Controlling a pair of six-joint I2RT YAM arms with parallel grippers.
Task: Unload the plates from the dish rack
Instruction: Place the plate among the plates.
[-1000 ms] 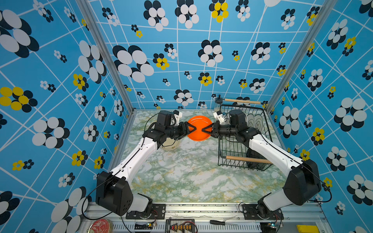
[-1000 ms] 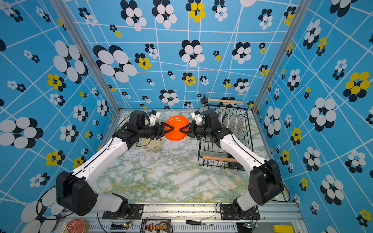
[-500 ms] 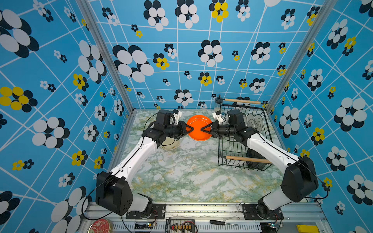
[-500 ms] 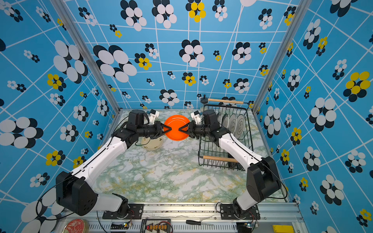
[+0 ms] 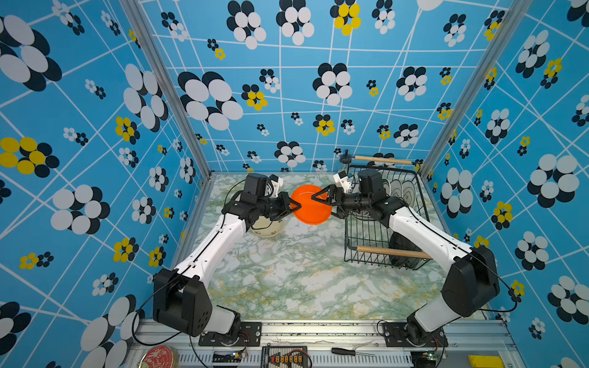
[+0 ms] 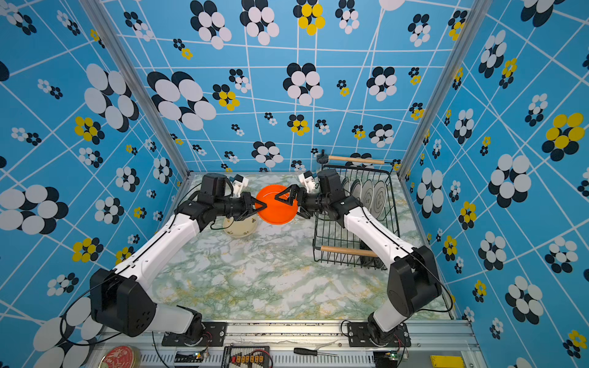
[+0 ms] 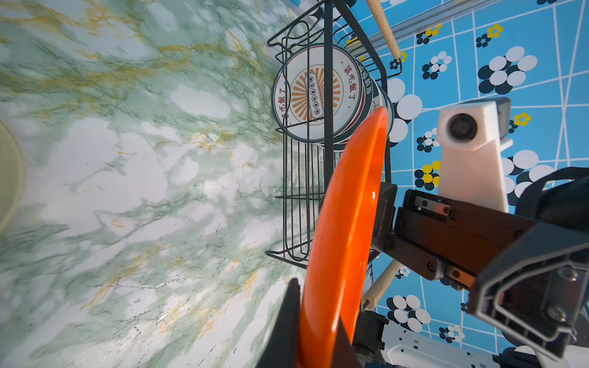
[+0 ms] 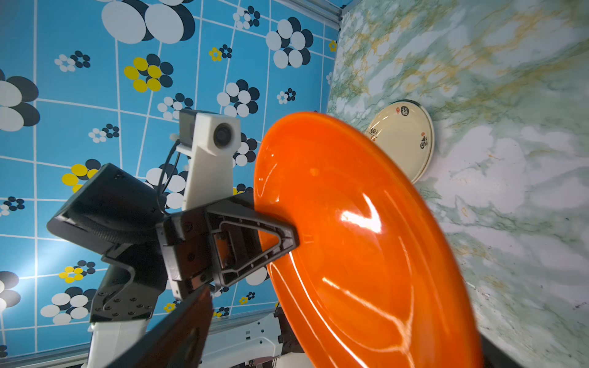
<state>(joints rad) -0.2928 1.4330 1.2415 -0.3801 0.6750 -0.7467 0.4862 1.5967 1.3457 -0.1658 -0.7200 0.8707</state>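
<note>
Next, my left gripper draws away from the rack (image 5: 350,235) and lowers the orange plate onto the cream plate (image 5: 267,227) to release it, since that lies below my gripper.
An orange plate (image 5: 310,207) (image 6: 277,207) is held nearly level above the marble table, between the two arms. My left gripper (image 5: 298,206) (image 6: 264,206) (image 7: 314,337) is shut on the plate's left rim (image 7: 344,239). My right gripper (image 5: 323,204) (image 6: 288,205) (image 8: 334,350) stands open, its fingers straddling the opposite rim (image 8: 366,239) without pinching it. The black wire dish rack (image 5: 350,235) (image 6: 318,235) stands at the right. It holds upright white emblem plates (image 5: 401,191) (image 6: 369,194) (image 7: 318,95) and a black plate (image 5: 401,251) near its front. A cream plate (image 5: 267,227) (image 6: 240,227) (image 8: 404,137) lies flat under my left wrist.
A small glass jar (image 5: 345,162) stands at the rack's far left corner. The enclosure walls close in at the back and both sides. On the front rail lie a red tin (image 5: 159,358) and a screwdriver (image 5: 347,351).
My left gripper has closed onto the orange plate's rim. My right gripper has opened and let go of the plate. The plate has stayed in place between the arms.
</note>
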